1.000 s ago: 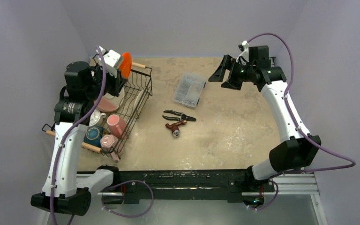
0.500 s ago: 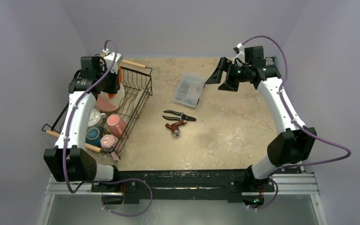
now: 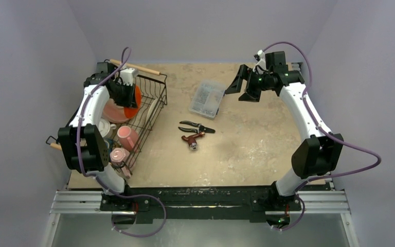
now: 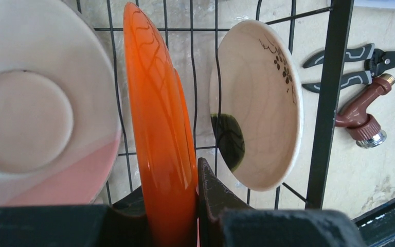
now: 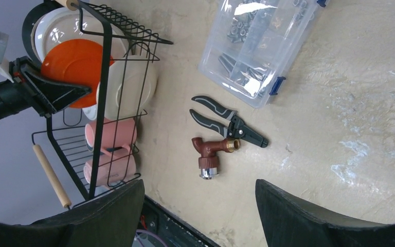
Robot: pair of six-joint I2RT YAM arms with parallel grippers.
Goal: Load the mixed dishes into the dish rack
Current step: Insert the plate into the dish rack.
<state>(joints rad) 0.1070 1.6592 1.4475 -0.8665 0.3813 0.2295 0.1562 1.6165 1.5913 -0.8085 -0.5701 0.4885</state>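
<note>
I will lower the orange plate with my left gripper next, into the gap [image 3: 140, 111] [image 4: 181, 87] between the pink-and-cream plate and the cream plate, because the empty rack wires leave room there.
The dish rack [image 3: 157, 105] stands at the left of the table; its wires [image 4: 329, 77] also show in the left wrist view. My left gripper [image 3: 126, 96] is inside it, shut on an orange plate [image 4: 159, 128] held on edge. That plate stands between a pink-and-cream plate [image 4: 25, 113] and a cream plate with a dark floral pattern [image 4: 267, 113]. The orange plate [image 5: 72, 67] also shows in the right wrist view. Two pink mugs [image 3: 127, 136] [image 3: 118, 154] lie in the rack's near end. My right gripper [image 3: 239, 85] is open and empty, high over the far right of the table.
A clear plastic compartment box [image 3: 207, 98] sits mid-table at the back. Black pruners [image 3: 198, 126] and a red-brown tap fitting [image 3: 192, 139] lie right of the rack. A wooden rod handle [image 3: 139, 68] tops the rack's far end.
My left arm has swung round and lowered the orange plate from above the rack's far end down between the standing plates. My right arm has shifted slightly.
</note>
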